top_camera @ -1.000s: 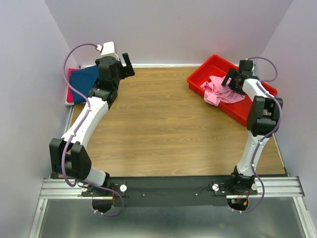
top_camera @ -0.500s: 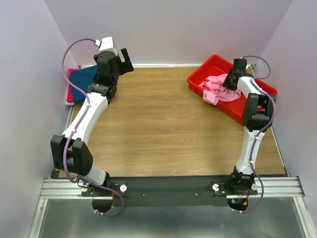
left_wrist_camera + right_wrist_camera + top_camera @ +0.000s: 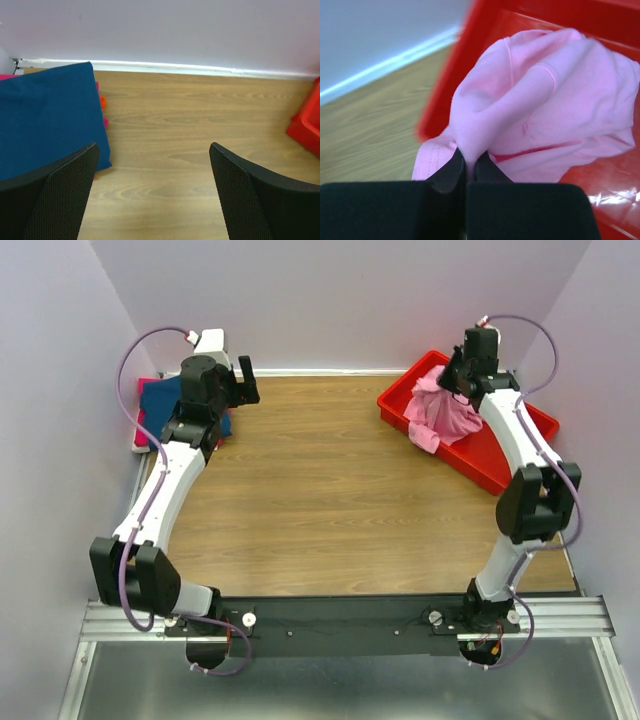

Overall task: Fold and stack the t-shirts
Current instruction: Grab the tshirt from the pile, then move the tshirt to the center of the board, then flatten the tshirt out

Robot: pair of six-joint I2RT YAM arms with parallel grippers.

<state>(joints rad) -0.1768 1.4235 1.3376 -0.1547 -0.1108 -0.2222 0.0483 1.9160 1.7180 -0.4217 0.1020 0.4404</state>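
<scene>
Bare tabletop lies to the left of my right gripper in the top view. I will raise my right gripper, move it back past the tray (image 3: 500,452) and release the light pink t-shirt there.
A light pink t-shirt (image 3: 441,410) (image 3: 545,110) hangs bunched over the red tray (image 3: 500,452) at the back right. My right gripper (image 3: 455,380) (image 3: 468,161) is shut on a pinch of its cloth and holds it lifted above the tray. A folded navy blue t-shirt (image 3: 166,398) (image 3: 45,117) lies on a small stack at the back left, with a red-magenta edge (image 3: 105,121) showing under it. Beside that stack, over bare wood, my left gripper (image 3: 243,380) (image 3: 152,190) stands wide open and holds nothing.
The red tray's near corner (image 3: 306,125) shows at the right of the left wrist view. The back wall (image 3: 330,300) runs close behind both grippers, with side walls left and right. Bare wooden tabletop (image 3: 320,490) lies between the arms.
My right gripper closed on the pink t-shirt and rose toward the back wall, pulling the cloth up out of the tray. The left arm swung slightly left; its gripper stayed open.
</scene>
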